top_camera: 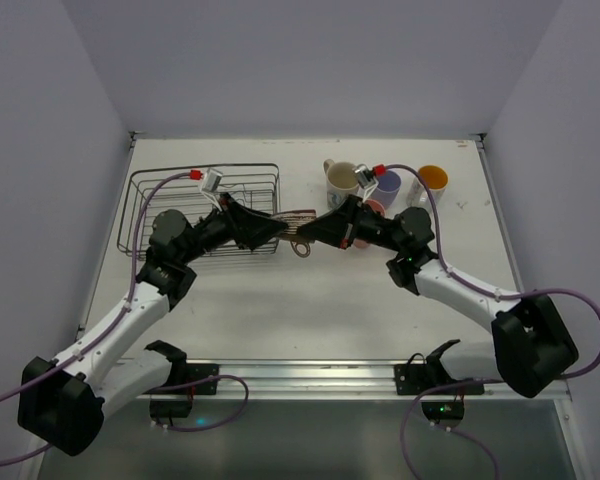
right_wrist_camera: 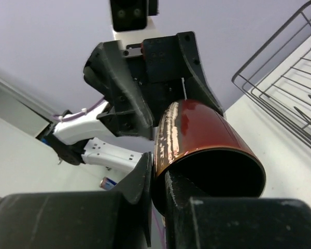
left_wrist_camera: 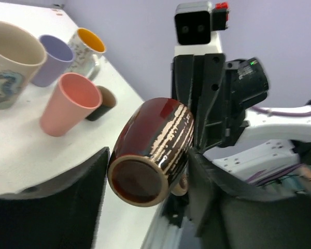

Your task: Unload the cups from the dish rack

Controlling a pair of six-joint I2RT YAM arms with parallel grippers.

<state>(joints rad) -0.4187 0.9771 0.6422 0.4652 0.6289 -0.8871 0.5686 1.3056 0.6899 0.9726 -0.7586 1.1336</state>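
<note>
Next, my right gripper tilts to point down and lowers the cup onto bare table between the rack (top_camera: 140,182) and pink tumbler, since the brown cup (top_camera: 300,218) hangs sideways.
The brown cup (top_camera: 300,218) hangs on its side above the table, between my two grippers, right of the dish rack (top_camera: 140,182). My left gripper (top_camera: 282,232) has a finger on each side of the cup's base end (left_wrist_camera: 150,155). My right gripper (top_camera: 316,232) pinches the rim (right_wrist_camera: 207,140), one finger inside and one outside. The cream printed mug (top_camera: 340,180), lavender tumbler (top_camera: 389,184), salmon-pink tumbler (top_camera: 376,207) and pale mug with orange inside (top_camera: 432,179) stand at the back right. The black mug (left_wrist_camera: 104,99) stands beside the pink tumbler (left_wrist_camera: 67,106). The clear glass is out of view.
The wire rack (right_wrist_camera: 282,88) fills the back left of the table and no cup shows in it. The cups stand close together behind my right arm. A small battery (right_wrist_camera: 108,182) lies below, seen in the right wrist view. Grey walls close the table's sides.
</note>
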